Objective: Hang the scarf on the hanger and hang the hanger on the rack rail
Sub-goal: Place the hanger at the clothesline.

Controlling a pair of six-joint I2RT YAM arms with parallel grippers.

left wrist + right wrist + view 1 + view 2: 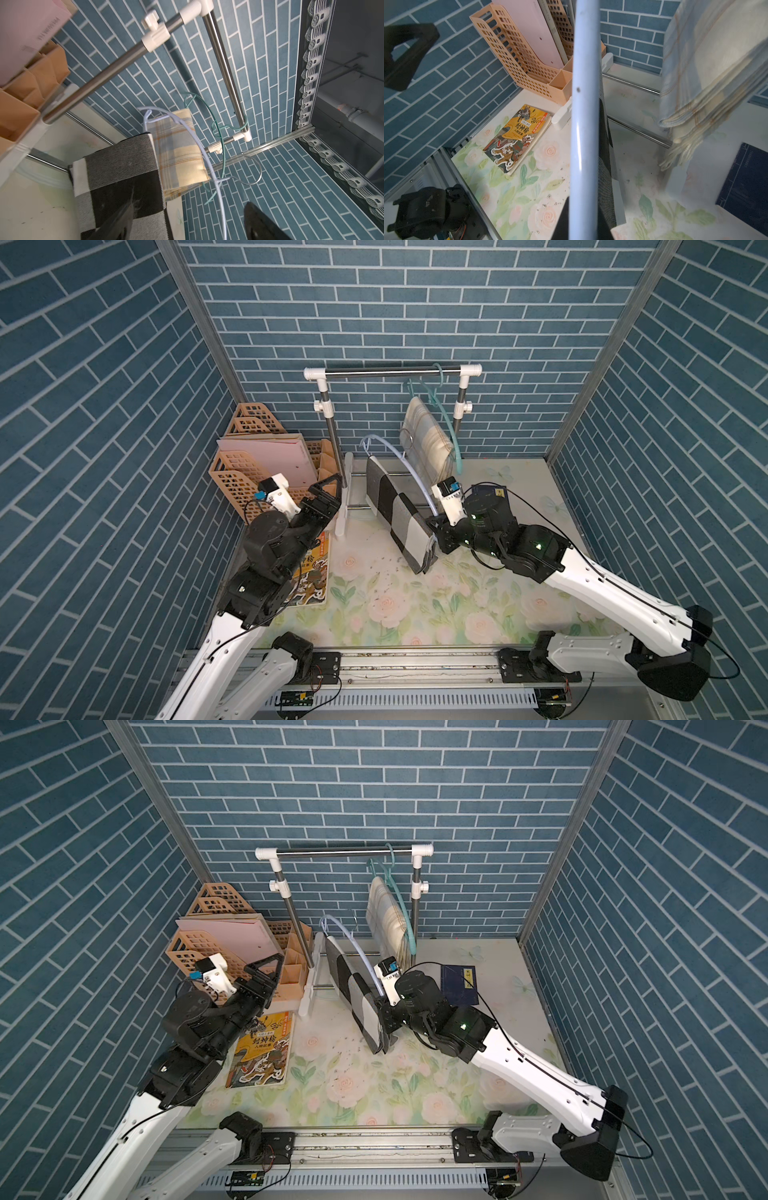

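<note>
The empty part of the rack's top bar [382, 373] is above and outward, so my right gripper will lift outward next, hook the hanger on that part of the bar and let go of it.
The scarf [397, 510] is a black, grey and white check. It hangs folded over the pale blue hanger [409, 466], its lower end near the table in both top views. My right gripper [434, 526] is shut on the hanger's curved upper arm, right beside the scarf's edge. The right wrist view shows the hanger [584, 104] running up from between the jaws, with the scarf [604, 145] just behind it. My left gripper [328, 489] stands open to the scarf's left, apart from it. In its wrist view the scarf [120, 170] and hanger [199, 149] lie ahead of the gripper [190, 205].
At the back stands a clothes rack [392, 372] with a green hanger carrying a yellow plaid scarf [428, 435]. A peach file organiser [249, 472] fills the back left corner. One book [262, 1048] lies at the left, a dark blue book [459, 986] behind my right arm.
</note>
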